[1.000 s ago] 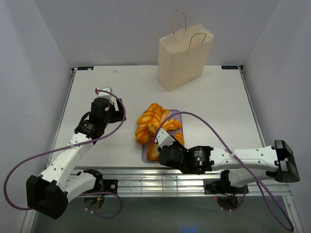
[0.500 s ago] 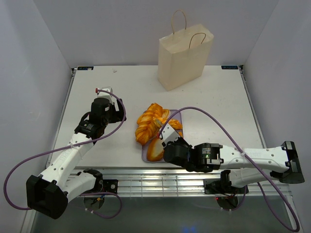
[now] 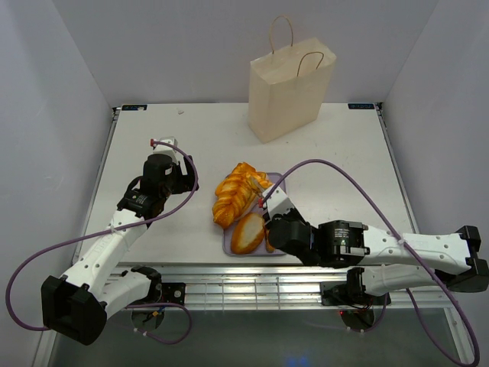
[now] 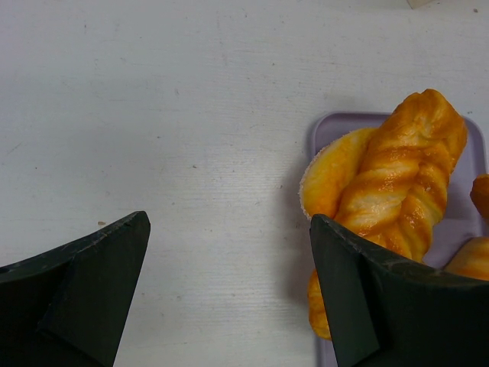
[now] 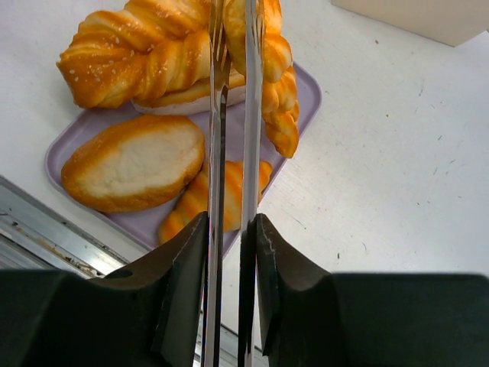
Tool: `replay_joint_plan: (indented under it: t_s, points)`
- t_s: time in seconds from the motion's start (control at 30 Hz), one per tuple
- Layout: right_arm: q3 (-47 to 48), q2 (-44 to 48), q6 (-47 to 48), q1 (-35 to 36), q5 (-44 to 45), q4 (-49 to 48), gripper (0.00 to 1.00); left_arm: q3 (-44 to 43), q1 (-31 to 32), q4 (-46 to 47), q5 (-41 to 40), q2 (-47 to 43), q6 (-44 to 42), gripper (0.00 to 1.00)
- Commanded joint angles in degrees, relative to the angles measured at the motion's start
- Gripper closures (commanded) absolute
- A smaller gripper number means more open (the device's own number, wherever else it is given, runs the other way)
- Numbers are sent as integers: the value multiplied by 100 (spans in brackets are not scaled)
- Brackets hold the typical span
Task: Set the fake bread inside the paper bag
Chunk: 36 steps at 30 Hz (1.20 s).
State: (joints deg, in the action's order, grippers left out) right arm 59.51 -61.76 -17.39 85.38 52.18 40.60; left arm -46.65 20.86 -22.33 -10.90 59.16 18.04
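Note:
My right gripper will next lift the tongs outward over the open top of the paper bag (image 3: 290, 88), which is outward and higher, and let go of the twisted loaf.
The fake bread lies piled on a lilac tray (image 3: 228, 246): a braided loaf (image 3: 233, 195) and an oval roll (image 3: 246, 233). In the right wrist view I see the braided loaf (image 5: 137, 57), the oval roll (image 5: 134, 162), a croissant (image 5: 187, 210) and a second twisted loaf (image 5: 281, 92). My right gripper (image 3: 273, 212) (image 5: 229, 229) is shut on thin metal tongs (image 5: 229, 138). Their tips reach the twisted loaf; I cannot tell if they pinch it. My left gripper (image 3: 180, 174) (image 4: 229, 290) is open and empty, left of the tray. The paper bag (image 3: 290, 88) stands upright at the back.
The tray (image 5: 76, 145) sits near the table's front edge, with a metal rail (image 5: 46, 229) just below it. A corner of the bag (image 5: 428, 15) shows at the top right of the right wrist view. A purple cable (image 3: 336, 172) arches over the right arm.
My right gripper has moved away from the front edge and to the right over the tray, uncovering the oval roll. The left arm has not moved.

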Motion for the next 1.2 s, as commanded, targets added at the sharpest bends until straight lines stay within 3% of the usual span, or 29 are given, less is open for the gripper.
replay_joint_plan:
  t_s: [0.0,0.27,0.5,0.73,0.9,1.17]
  points:
    - [404,322,121,-188,328,-166,79,-169,32,-9,79,-71,-38,4]
    - [404,674,605,-917,-348,-886,78,-169,32,-9,105,-97,-38,4]
    - [816,551,1149,-2094,-1639,-1598,78,-169,32,-9,114,-141,-29,4]
    - [2151,-90,1668,-3018,-2563,-1915,78,-177,32,-9,158,-168,-20,4]
    - [3364,-749,1712,-3860,-3528,-2073,78,-186,32,-9,193,-176,-20,4]
    - [4912,-1724,1712,-4741,-4383,-2091,78,-177,32,0,290,-159,-3,4]
